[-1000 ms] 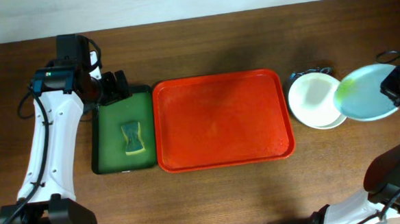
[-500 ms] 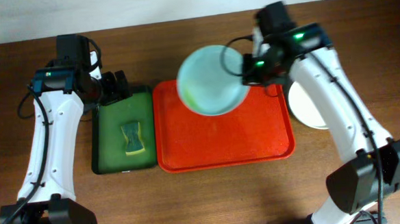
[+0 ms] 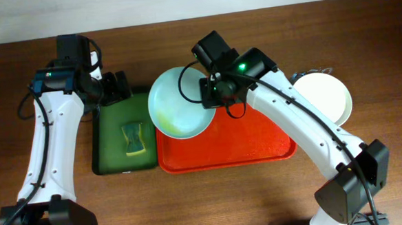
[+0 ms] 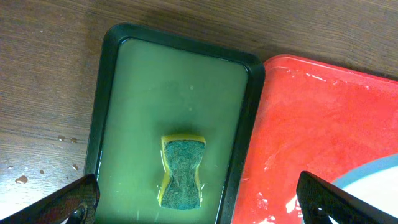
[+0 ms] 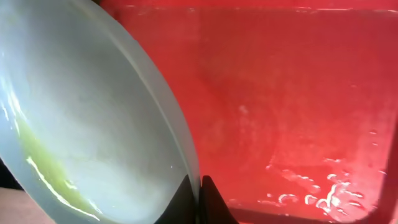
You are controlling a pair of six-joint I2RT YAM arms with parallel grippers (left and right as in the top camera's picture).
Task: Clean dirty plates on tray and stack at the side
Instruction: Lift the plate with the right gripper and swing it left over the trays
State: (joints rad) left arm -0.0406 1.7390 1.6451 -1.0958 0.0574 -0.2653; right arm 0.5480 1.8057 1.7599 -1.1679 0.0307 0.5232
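My right gripper swings across the red tray (image 3: 257, 133) next and down over the white plate (image 3: 324, 98), the stack's base, to the gripper's right in the overhead view.
My right gripper (image 3: 209, 93) is shut on the rim of a pale-mint plate (image 3: 178, 104) and holds it tilted above the left end of the red tray (image 3: 257, 133). In the right wrist view the fingertips (image 5: 199, 194) pinch the plate's edge (image 5: 93, 118). A yellow-green smear (image 5: 43, 163) runs across its inside. The wet tray (image 5: 292, 93) lies below. My left gripper (image 3: 114, 88) hangs open over the back of the green tray, with nothing between its fingers (image 4: 73, 198). A white plate (image 3: 324, 98) rests on the table right of the red tray.
A dark-rimmed green tray (image 3: 108, 141) lies against the red tray's left side. A yellow and green sponge (image 4: 182, 171) lies in it. Dark cabling (image 3: 308, 72) lies behind the white plate. Water drops speckle the wood (image 4: 22, 179) left of the green tray.
My right arm has swung the plate from the far right, across the red tray, to its left end near the green tray. The left arm has not moved.
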